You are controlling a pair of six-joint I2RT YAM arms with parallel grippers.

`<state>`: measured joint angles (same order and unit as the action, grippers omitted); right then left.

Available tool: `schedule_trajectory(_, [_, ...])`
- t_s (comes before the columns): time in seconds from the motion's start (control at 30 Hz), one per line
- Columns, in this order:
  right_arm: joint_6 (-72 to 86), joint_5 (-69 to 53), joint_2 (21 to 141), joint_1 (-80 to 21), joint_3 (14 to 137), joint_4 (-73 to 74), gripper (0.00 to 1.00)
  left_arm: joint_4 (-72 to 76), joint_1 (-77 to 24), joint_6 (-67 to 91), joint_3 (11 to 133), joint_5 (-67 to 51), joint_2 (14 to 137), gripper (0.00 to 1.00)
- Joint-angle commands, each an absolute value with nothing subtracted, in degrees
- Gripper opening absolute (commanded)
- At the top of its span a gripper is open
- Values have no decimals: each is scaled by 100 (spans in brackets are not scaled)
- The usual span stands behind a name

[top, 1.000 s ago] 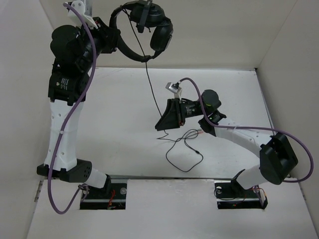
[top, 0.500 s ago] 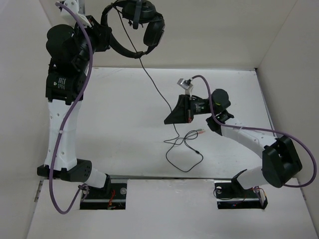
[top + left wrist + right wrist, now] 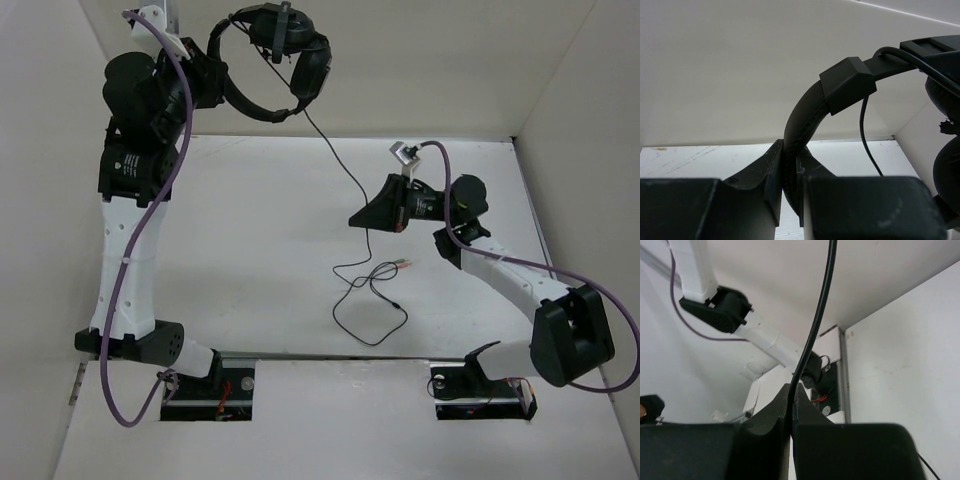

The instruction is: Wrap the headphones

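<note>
I should next swing my right gripper up and outward over the raised headphones and release the thin black cable (image 3: pixel 335 165) there, because its slack lies unwrapped on the tabletop.
The black headphones (image 3: pixel 285 50) hang high at the back left, their headband (image 3: pixel 805 110) pinched between the shut jaws of my left gripper (image 3: pixel 215 78), which shows in the left wrist view too (image 3: pixel 790 170). One earcup (image 3: pixel 946 165) sits at that view's right edge. The thin black cable (image 3: pixel 335 165) slants down from the headset to my right gripper (image 3: pixel 356 218), which is shut on it above the table's middle. In the right wrist view the cable (image 3: pixel 815 325) enters the closed jaws (image 3: pixel 791 396). Its slack (image 3: pixel 372 305) loops on the table, with the red and green plugs (image 3: pixel 403 265) beside the loops.
White walls enclose the table (image 3: pixel 230 250) at the back and on both sides. Thick purple arm cables (image 3: pixel 125 300) trail along each arm. The arm bases (image 3: pixel 210 385) sit at the near edge.
My right gripper has shut on the cable and moved right and toward the back wall, drawing the upper stretch into a straight slant. The left arm with the headphones has shifted only slightly.
</note>
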<state>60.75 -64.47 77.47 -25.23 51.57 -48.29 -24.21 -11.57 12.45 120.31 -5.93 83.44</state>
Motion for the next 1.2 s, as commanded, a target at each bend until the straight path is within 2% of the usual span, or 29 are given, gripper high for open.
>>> schedule_trajectory(0.0, [5854,-6144,7567,-2246,5177,-5212,0,-1837,-1138,1318,11971,-571,8025,0])
schedule_trajectory(0.1, [5836,-6257,7541,-2105,5229,-5186,0,-1828,-1164,1292,11909,-528,8016,0])
schedule_trajectory(0.37, [5854,-6469,7409,-2606,5220,-5107,0,-1635,-989,1195,11874,-273,8209,0])
schedule_trajectory(0.6, [5564,-6618,7523,-2975,5642,-4580,0,-1380,-1067,986,11699,403,8569,0])
schedule_trajectory(0.7, [5161,-6540,7479,-2984,5940,-3783,0,-1187,-1217,581,11427,1114,8657,0])
schedule_trajectory(0.83, [3590,-6048,7523,-3010,6538,-1631,0,-1037,-1357,361,11119,1695,8771,0])
schedule_trajectory(0.9, [2074,-5470,7558,-3159,7116,78,0,-976,-1506,63,10926,1993,8806,0])
schedule_trajectory(1.03, [-802,-3469,7690,-3720,8285,2448,0,-782,-1753,-544,10294,2355,8789,0])
schedule_trajectory(1.17, [-2659,-1279,7857,-4371,9200,3207,0,-826,-1823,-711,9740,2443,8789,0])
